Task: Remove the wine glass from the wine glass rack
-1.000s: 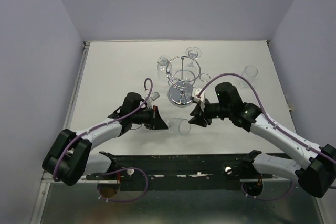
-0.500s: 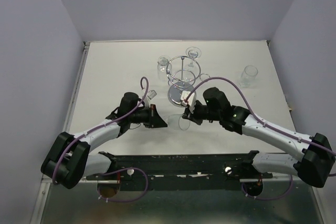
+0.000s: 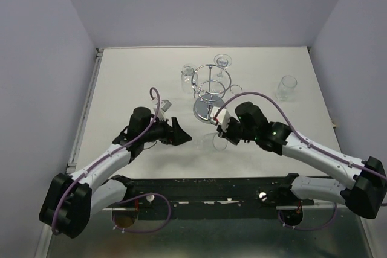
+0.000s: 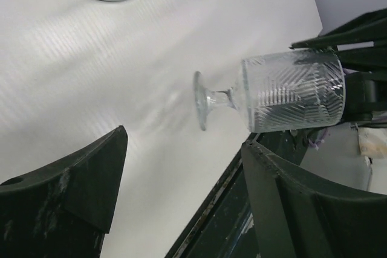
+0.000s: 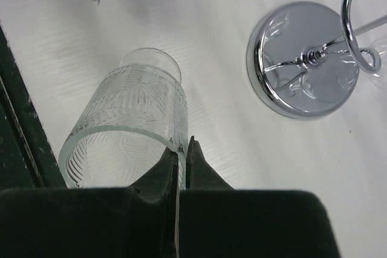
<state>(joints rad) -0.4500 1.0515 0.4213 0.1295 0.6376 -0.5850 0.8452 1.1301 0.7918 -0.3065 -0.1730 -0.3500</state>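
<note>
My right gripper will next swing outward, to the right in the top view, to the clear tabletop (image 3: 305,92) beside the standing glass. It will turn the wine glass upright and let go of it.
The wine glass (image 3: 211,141) is off the rack and held on its side just over the table, foot towards the left arm. My right gripper (image 3: 222,135) is shut on its rim, one finger inside the bowl and one outside, as the right wrist view shows on the ribbed wine glass (image 5: 130,126) at the gripper (image 5: 183,146). My left gripper (image 3: 181,135) stands open a little to the left of the glass, touching nothing. From the left wrist, the wine glass (image 4: 284,92) hangs beyond the open gripper (image 4: 183,138). The wine glass rack (image 3: 208,89) stands behind.
Other glasses hang on the rack at its back (image 3: 222,60), left (image 3: 188,72) and right (image 3: 236,89). A separate glass (image 3: 288,87) stands on the table at the right. The rack's shiny round base (image 5: 302,67) lies close to the held glass. The table's near edge runs just below both grippers.
My left gripper has opened, let go of the glass and drawn back to the left. My right gripper has moved in and shut on the glass's rim.
</note>
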